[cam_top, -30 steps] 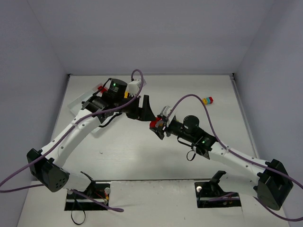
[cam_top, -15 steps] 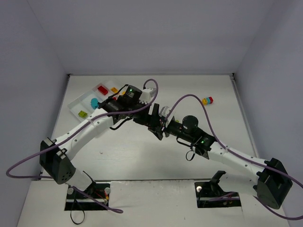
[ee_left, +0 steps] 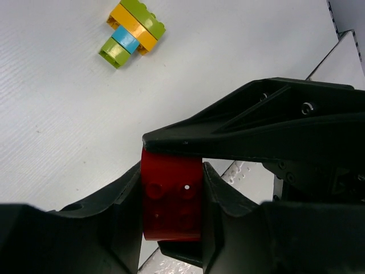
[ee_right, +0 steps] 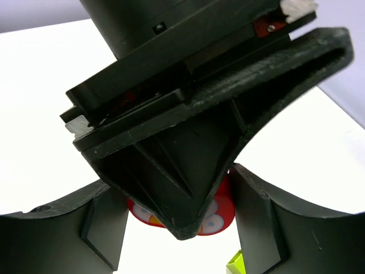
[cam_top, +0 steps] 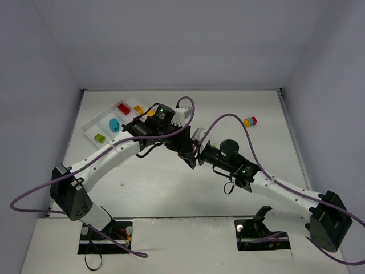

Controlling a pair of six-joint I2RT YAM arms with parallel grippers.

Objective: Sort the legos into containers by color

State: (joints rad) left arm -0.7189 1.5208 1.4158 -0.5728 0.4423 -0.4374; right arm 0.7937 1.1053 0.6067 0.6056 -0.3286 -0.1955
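The left gripper moves outward and to the left in the top view next, then down over the section of the container holding a red brick [cam_top: 123, 108], since the colors match.
A red lego [ee_left: 171, 197] sits between both grippers above the middle of the table. My left gripper [ee_left: 171, 191] is shut on its two sides. My right gripper [ee_right: 179, 220] also clamps it; the red lego [ee_right: 223, 212] shows a printed eye face there, half hidden behind a left finger. From above, the left gripper [cam_top: 185, 145] and right gripper [cam_top: 195, 150] meet tip to tip and hide the brick. The white tray of containers [cam_top: 86, 127] at the far left holds a red brick [cam_top: 123, 108], an orange one [cam_top: 138, 109], a teal one [cam_top: 114, 124] and a green one [cam_top: 99, 137].
A multi-coloured lego cluster [cam_top: 250, 121] lies on the table at the far right. A green, orange and blue cluster [ee_left: 132, 31] lies on the table in the left wrist view. A lime green piece [ee_right: 236, 265] shows below the right fingers. Purple cables loop over both arms.
My left arm lowered a little beside the right gripper and shut its jaws on the red lego held there. The right arm stayed where it was.
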